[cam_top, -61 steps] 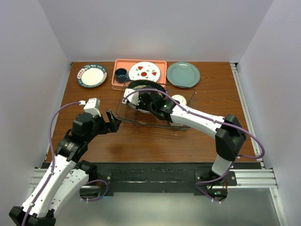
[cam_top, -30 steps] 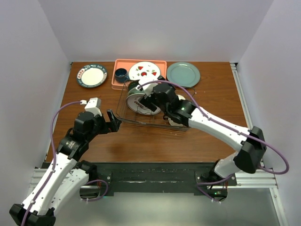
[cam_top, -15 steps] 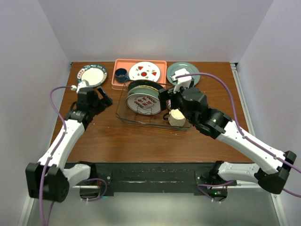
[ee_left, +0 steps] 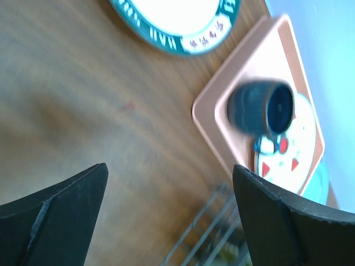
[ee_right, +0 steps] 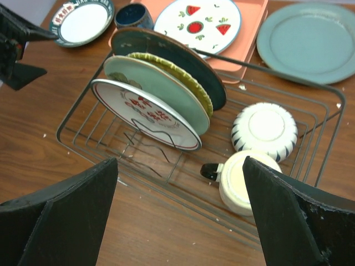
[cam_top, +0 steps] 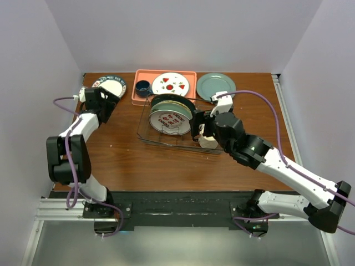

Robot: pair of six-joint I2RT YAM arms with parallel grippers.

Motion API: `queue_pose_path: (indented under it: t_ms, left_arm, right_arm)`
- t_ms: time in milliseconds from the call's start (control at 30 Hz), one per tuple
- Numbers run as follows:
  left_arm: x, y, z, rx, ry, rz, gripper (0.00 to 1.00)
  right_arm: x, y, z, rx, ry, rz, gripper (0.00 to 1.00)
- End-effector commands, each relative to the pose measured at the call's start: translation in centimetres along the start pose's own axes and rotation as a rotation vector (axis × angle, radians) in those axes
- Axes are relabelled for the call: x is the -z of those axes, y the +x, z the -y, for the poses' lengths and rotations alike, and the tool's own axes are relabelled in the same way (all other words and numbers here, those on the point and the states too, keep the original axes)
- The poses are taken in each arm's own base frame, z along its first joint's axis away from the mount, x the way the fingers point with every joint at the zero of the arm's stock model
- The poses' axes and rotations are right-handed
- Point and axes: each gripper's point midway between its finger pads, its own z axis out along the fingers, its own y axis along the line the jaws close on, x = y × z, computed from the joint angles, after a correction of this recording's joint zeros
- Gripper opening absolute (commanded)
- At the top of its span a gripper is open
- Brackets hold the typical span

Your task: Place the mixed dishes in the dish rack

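Observation:
I will next move my left gripper outward and down to the dark-green-rimmed plate [ee_left: 177, 16], onto its near rim [ee_left: 164, 40], the part of the rim that faces my open fingers.
The dish rack [cam_top: 166, 137] [ee_right: 83, 119] holds upright plates: dark teal [ee_right: 183, 55], yellow woven [ee_right: 191, 86], pale green [ee_right: 152, 83], and at the front a white one with red marks [ee_right: 145, 113]. A ribbed bowl [ee_right: 265, 128] and a cream mug [ee_right: 244, 180] lie upside down at its right end. The white dark-green-rimmed plate [cam_top: 109, 87] [ee_left: 177, 16] lies flat at the table's far left. My left gripper [cam_top: 111, 105] [ee_left: 169, 169] hangs open and empty just near of it. My right gripper [cam_top: 195, 127] [ee_right: 180, 166] stands open and empty over the rack's near edge.
A salmon-pink tray [cam_top: 145, 75] [ee_left: 213, 119] behind the rack carries a dark blue cup [cam_top: 143, 87] [ee_left: 260, 108] and a white plate with red fruit marks [cam_top: 170, 84]. A plain grey-green plate [cam_top: 216, 87] lies right of it. Brown table [cam_top: 166, 166] stretches nearward.
My left arm has swung away to the far left, up to the green-rimmed plate. My right gripper has pulled back from the plates in the rack toward its right end.

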Motion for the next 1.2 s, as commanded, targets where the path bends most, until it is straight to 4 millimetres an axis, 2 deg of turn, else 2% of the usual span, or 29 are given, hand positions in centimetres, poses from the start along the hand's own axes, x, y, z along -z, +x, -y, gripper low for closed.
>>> queue_pose_path:
  t_ms: [0,67,167,267,500,767,933,1033,1067,1133,1167]
  left_arm:
    - [-3.6,-3.0,2.4,0.111,0.096,0.075,1.00]
    - [-4.8,-3.8,2.5,0.152,0.119,0.095,1.00]
    - [-7.7,-3.6,0.9,0.229,0.085,0.104,0.98]
    - [-9.2,-3.8,0.0,0.320,0.057,0.133,0.97]
    - [-10.7,-5.2,-0.6,0.514,0.020,0.202,0.95]
    - [-13.7,-5.0,-0.9,0.604,-0.047,0.170,0.92]
    - [-13.9,-5.5,-1.4,0.625,-0.101,0.193,0.89]
    - [-14.1,-5.8,-2.0,0.639,-0.165,0.201,0.81]
    - [-14.3,-5.6,-2.2,0.636,-0.178,0.198,0.73]
    - [-14.5,-5.6,-2.3,0.633,-0.199,0.195,0.67]
    - [-14.5,-5.7,-2.3,0.634,-0.203,0.196,0.61]
  right_arm:
    - [-0.5,-0.6,-0.3,-0.093,0.000,0.046,0.99]
    - [-0.6,-0.6,-0.3,-0.093,0.004,0.052,0.98]
    - [-0.6,-0.7,-0.3,-0.087,0.004,0.056,0.98]
    - [-0.3,-1.1,-0.5,-0.088,-0.013,0.067,0.98]
    - [0.6,-1.7,0.0,-0.083,-0.020,0.091,0.99]
    - [1.1,-2.0,0.9,-0.081,0.006,0.119,0.98]
    - [1.2,-1.8,1.1,-0.081,0.012,0.118,0.98]
    - [1.2,-1.9,1.3,-0.085,0.019,0.123,0.98]
    - [1.3,-2.0,1.3,-0.085,0.019,0.126,0.98]
    - [1.4,-2.1,1.5,-0.088,0.025,0.132,0.99]
    - [1.4,-2.2,1.5,-0.088,0.027,0.136,0.98]
